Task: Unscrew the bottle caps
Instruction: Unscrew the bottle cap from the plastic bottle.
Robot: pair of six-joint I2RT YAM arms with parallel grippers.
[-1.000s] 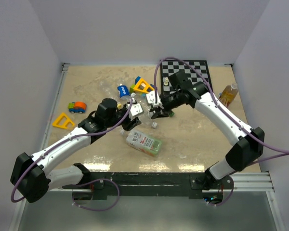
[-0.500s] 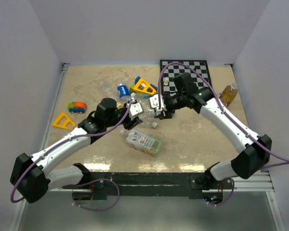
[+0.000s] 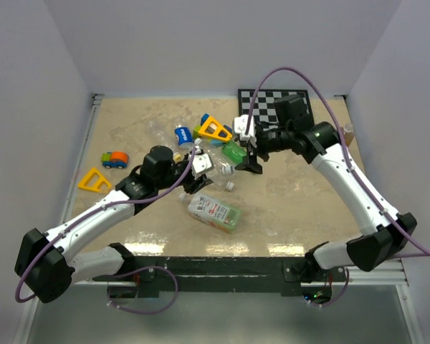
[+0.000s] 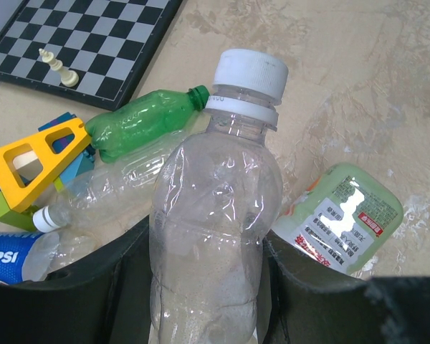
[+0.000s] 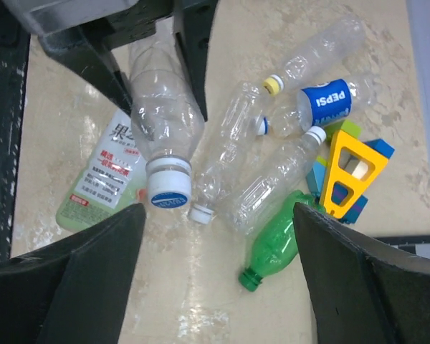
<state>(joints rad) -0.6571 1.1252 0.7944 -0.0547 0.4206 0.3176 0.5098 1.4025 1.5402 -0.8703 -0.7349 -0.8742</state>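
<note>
My right gripper turns and moves toward the held bottle onto its white cap next, as the cap shows nearer one open finger than the other.
My left gripper (image 4: 215, 290) is shut on the body of a clear bottle (image 4: 215, 208), held off the table near the middle (image 3: 204, 166). Its white cap (image 4: 251, 72) sits on the neck and shows a blue top (image 5: 168, 190) in the right wrist view. My right gripper (image 5: 218, 279) stands open and empty, apart from that cap, above a green bottle (image 5: 276, 240) with a green cap. From above, the right gripper (image 3: 248, 147) is right of the held bottle. Other clear bottles lying nearby carry a white cap (image 5: 201, 213), a yellow cap (image 5: 273, 84) and another white cap (image 5: 315, 134).
A pale green labelled bottle (image 3: 213, 213) lies near the front. A Pepsi bottle (image 5: 326, 100) and yellow triangle toy (image 3: 213, 130) lie behind the pile. The chessboard (image 3: 272, 104) holds pale pieces at the back. A toy car (image 3: 115, 159) and yellow triangle (image 3: 94, 180) sit left.
My right gripper has opened, let go of the held bottle's cap and drawn back to the right and upward. The left arm and its bottle have stayed put.
</note>
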